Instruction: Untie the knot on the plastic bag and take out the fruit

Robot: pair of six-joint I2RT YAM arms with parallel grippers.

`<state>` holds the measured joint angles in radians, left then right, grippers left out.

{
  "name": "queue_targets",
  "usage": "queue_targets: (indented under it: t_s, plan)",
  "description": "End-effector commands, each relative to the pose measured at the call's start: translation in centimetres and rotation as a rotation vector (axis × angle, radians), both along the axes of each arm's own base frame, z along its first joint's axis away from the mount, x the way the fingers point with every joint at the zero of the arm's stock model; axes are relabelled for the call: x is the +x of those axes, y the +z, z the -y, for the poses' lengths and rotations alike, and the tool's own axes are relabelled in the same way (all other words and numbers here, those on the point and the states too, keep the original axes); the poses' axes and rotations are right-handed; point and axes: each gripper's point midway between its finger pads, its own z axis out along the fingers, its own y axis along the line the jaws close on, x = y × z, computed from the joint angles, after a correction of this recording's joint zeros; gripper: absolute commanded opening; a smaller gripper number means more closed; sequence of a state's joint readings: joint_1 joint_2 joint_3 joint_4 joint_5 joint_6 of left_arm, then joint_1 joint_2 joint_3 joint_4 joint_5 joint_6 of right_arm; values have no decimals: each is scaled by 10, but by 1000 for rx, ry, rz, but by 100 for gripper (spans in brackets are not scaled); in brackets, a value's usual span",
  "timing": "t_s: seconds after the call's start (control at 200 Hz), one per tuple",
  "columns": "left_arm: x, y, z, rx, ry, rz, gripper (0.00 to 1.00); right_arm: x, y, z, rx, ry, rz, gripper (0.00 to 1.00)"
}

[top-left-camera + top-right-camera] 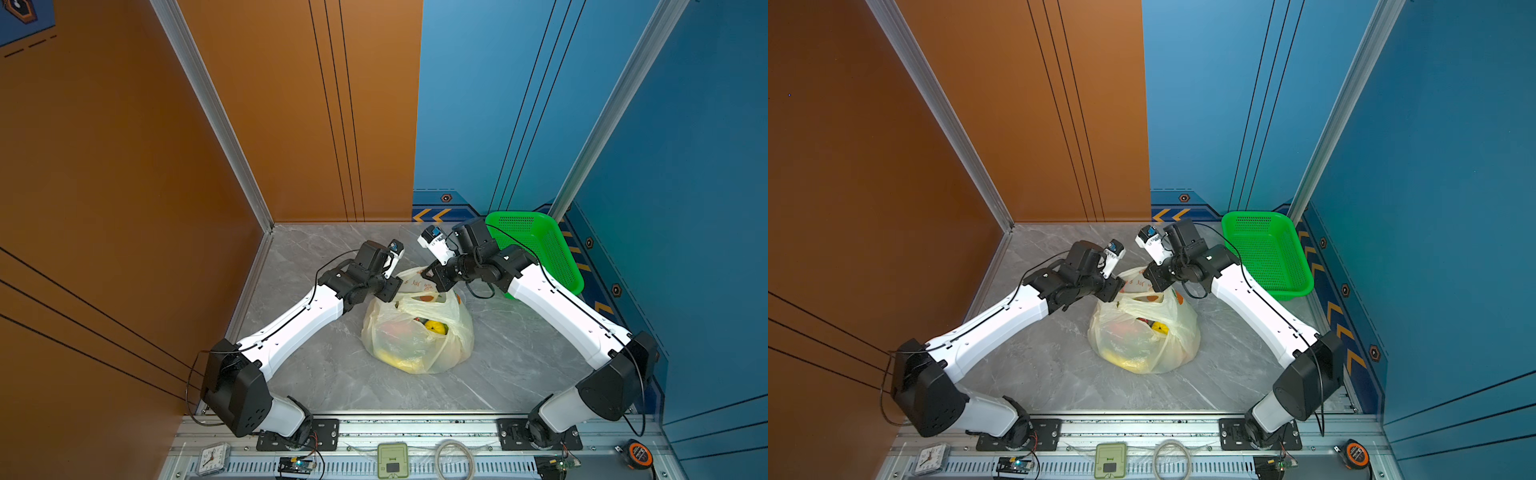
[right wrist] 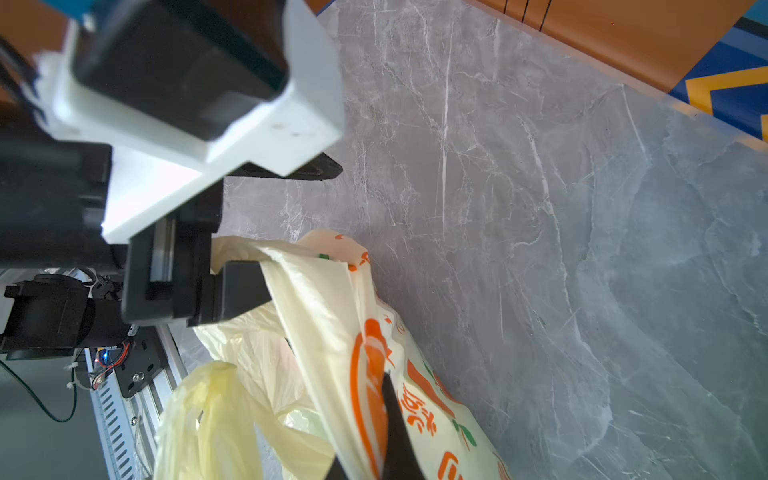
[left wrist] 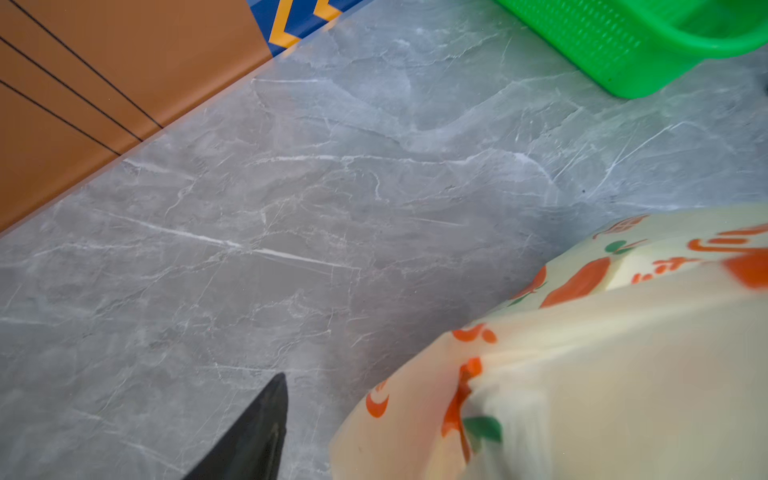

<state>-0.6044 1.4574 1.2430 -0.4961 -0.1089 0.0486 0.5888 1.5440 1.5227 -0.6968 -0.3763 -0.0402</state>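
The bag's handle strip (image 1: pixel 396 300) (image 3: pixel 384 440) hangs over the left gripper's lower open finger, so the left gripper will next draw sideways away from the right gripper and close on that strip.
The pale-yellow plastic bag (image 1: pixel 415 345) sits mid-table in both top views, its mouth gaping. Through the opening I see fruit: a yellow piece (image 1: pixel 435 327) and an orange-red one (image 1: pixel 426 298), and a banana (image 1: pixel 401 363) shows through the film. The knot is hidden among the folds. My left gripper (image 1: pixel 390 291) stands open at the bag's far left rim; a handle strip drapes over one finger (image 2: pixel 245 286). My right gripper (image 2: pixel 388 419) is shut on the printed film at the far right rim (image 1: pixel 430 277).
A green perforated basket (image 1: pixel 540 249) stands at the back right, close behind the right arm. Orange and blue walls close in the grey marble top (image 1: pixel 316 374). The front rail holds a clock (image 1: pixel 212 457), a green device (image 1: pixel 392 459) and a tape measure (image 1: pixel 638 453).
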Motion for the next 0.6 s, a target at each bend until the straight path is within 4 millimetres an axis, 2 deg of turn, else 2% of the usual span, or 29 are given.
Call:
queue_targets:
  t_s: [0.0, 0.25, 0.345, 0.481, 0.556, 0.596]
  plan:
    - [-12, -28, -48, 191, 125, -69, 62, 10, 17, 15, 17, -78, 69, 0]
    - [-17, -31, -113, 391, 321, -89, 46, 18, 7, 31, -12, -133, 70, 0]
    - [-20, -40, -134, 435, 373, -123, 42, 21, 7, 35, -12, -148, 75, 0]
    - [-21, -47, -140, 411, 398, -165, 35, 24, 4, 36, -17, -158, 71, 0]
    - [-18, -43, -135, 362, 399, -172, 31, 25, 2, 37, -23, -165, 71, 0]
    - [-17, -42, -129, 313, 386, -185, 25, 25, 1, 36, -23, -167, 68, 0]
